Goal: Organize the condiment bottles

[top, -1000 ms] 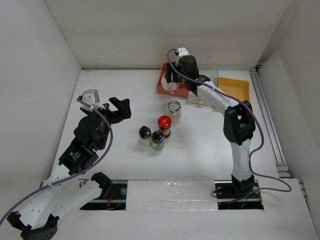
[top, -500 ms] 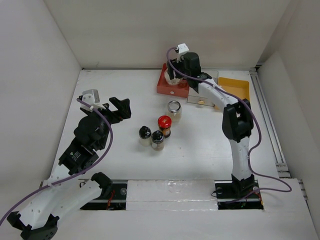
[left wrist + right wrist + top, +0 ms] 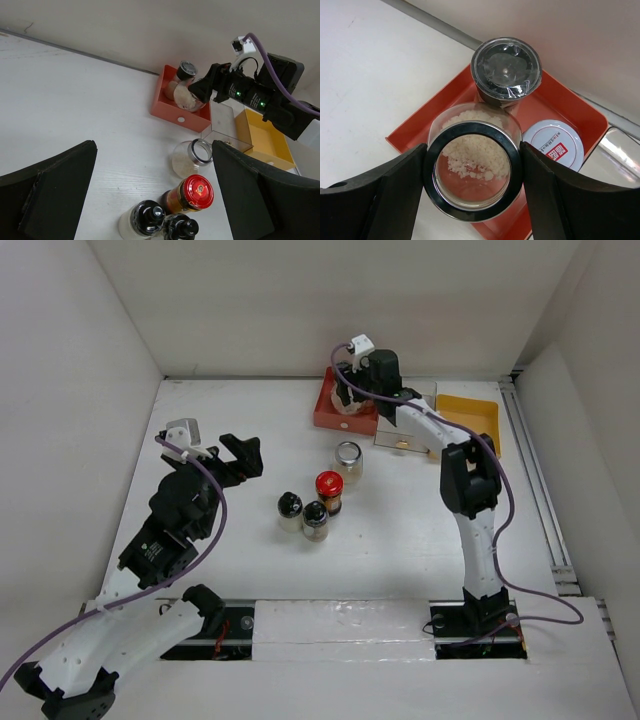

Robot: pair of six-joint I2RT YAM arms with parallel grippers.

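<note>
My right gripper moves down and releases the jar in the red tray's open near corner (image 3: pixel 421 132) next. This is because that spot lies below my gripper, beside the black-lidded jar (image 3: pixel 506 66).
My right gripper (image 3: pixel 472 172) is shut on a clear glass jar (image 3: pixel 472 160) of white grains and holds it over the red tray (image 3: pixel 570 107) at the back; it also shows in the top view (image 3: pixel 350 398). In the tray stand a black-lidded jar (image 3: pixel 506 66) and a white-lidded jar (image 3: pixel 555 145). On the table stand a clear jar with a silver rim (image 3: pixel 348 457), a red-lidded jar (image 3: pixel 329 488) and two black-domed shakers (image 3: pixel 290 508) (image 3: pixel 315 517). My left gripper (image 3: pixel 235 457) is open and empty, left of that group.
A clear tray (image 3: pixel 400 430) and a yellow tray (image 3: pixel 470 418) sit right of the red tray (image 3: pixel 325 412) along the back wall. White walls close the table on three sides. A rail runs down the right edge.
My right gripper has carried the clear jar a little farther back and right over the red tray. The left arm has not moved.
</note>
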